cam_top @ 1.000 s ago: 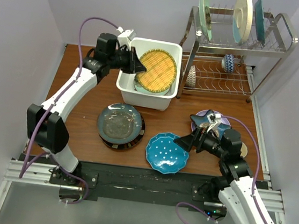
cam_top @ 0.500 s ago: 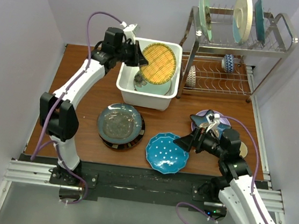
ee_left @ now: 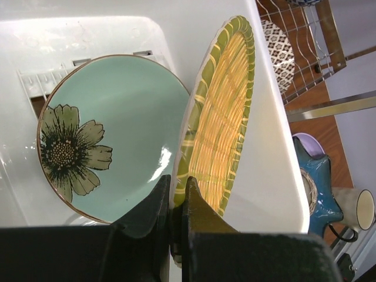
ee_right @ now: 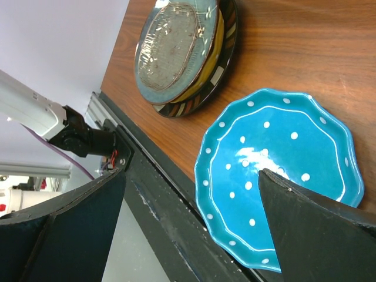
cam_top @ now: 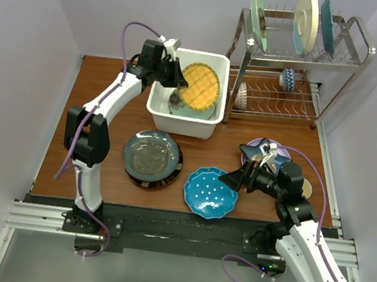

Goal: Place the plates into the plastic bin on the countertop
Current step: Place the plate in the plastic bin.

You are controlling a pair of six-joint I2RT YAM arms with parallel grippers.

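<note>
The mint flower plate point(ee_left: 114, 138) is below the yellow woven-pattern plate. My left gripper will next lower the yellow woven-pattern plate deeper into the white plastic bin, toward the plate below.
The white plastic bin point(cam_top: 157, 107) stands at the back of the wooden countertop point(cam_top: 102, 124). My left gripper point(cam_top: 176, 78) is shut on the rim of a yellow woven-pattern plate with a green edge point(cam_top: 201, 87), which it holds steeply tilted inside the bin. In the left wrist view the gripper point(ee_left: 176, 191) pinches this plate point(ee_left: 220, 129) above the mint flower plate point(ee_left: 111, 135) lying in the bin point(ee_left: 276, 176). My right gripper point(cam_top: 229, 179) is open and empty over the blue dotted plate point(cam_top: 208, 194). In the right wrist view it point(ee_right: 192, 173) stands wide over that plate point(ee_right: 276, 170).
A stack with a dark teal plate point(cam_top: 151, 154) on top lies left of the blue dotted plate, also in the right wrist view point(ee_right: 182, 50). A blue star-shaped plate point(cam_top: 261, 151) lies on a lilac one. A wire rack point(cam_top: 300, 58) holds large plates. A black rail point(cam_top: 179, 223) runs along the near edge.
My left gripper has moved right over the bin and lowered the yellow plate into it. The right arm has not moved.
</note>
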